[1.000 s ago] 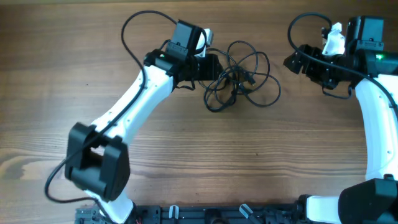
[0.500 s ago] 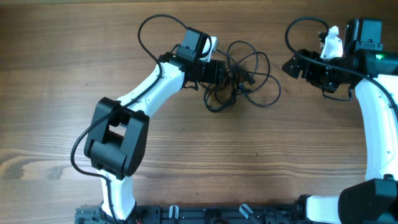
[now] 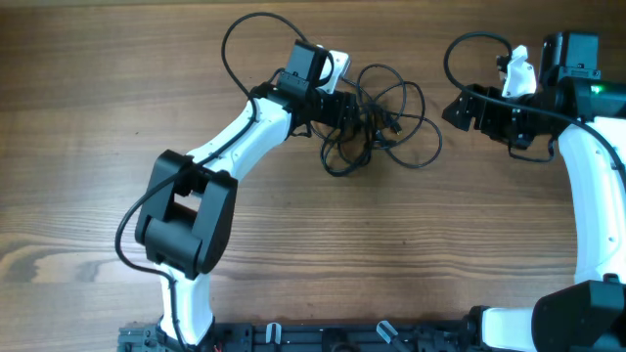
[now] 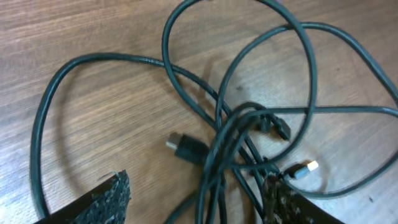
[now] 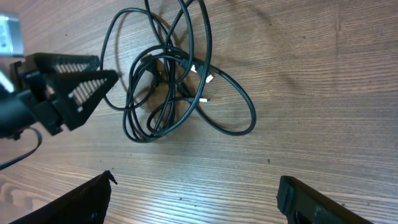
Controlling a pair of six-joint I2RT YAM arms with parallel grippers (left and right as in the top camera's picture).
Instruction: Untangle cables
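I should lower my left gripper onto the pair of black cable pieces by the knot and close it there, since the cable pieces run side by side between its open fingers.
The cables [image 3: 381, 122] lie as a knotted bundle of thin black loops on the wooden table at the upper middle. They also show in the left wrist view [image 4: 242, 130] and the right wrist view [image 5: 168, 81]. My left gripper [image 3: 350, 110] is open at the bundle's left edge, its fingers [image 4: 199, 199] spread on either side of several strands. Small plug ends [image 4: 186, 148] lie loose in the knot. My right gripper [image 3: 460, 103] is open and empty, to the right of the bundle and apart from it; its fingers [image 5: 196, 196] frame bare table.
The wooden table [image 3: 323, 244] carries only the bundle. Thicker black robot wires arc behind the left arm [image 3: 249, 34] and the right arm [image 3: 469, 44]. The arm bases stand at the front edge.
My left arm has swung its elbow toward the back and right, and its gripper has moved a little right at the bundle's edge. My right gripper has drifted slightly left.
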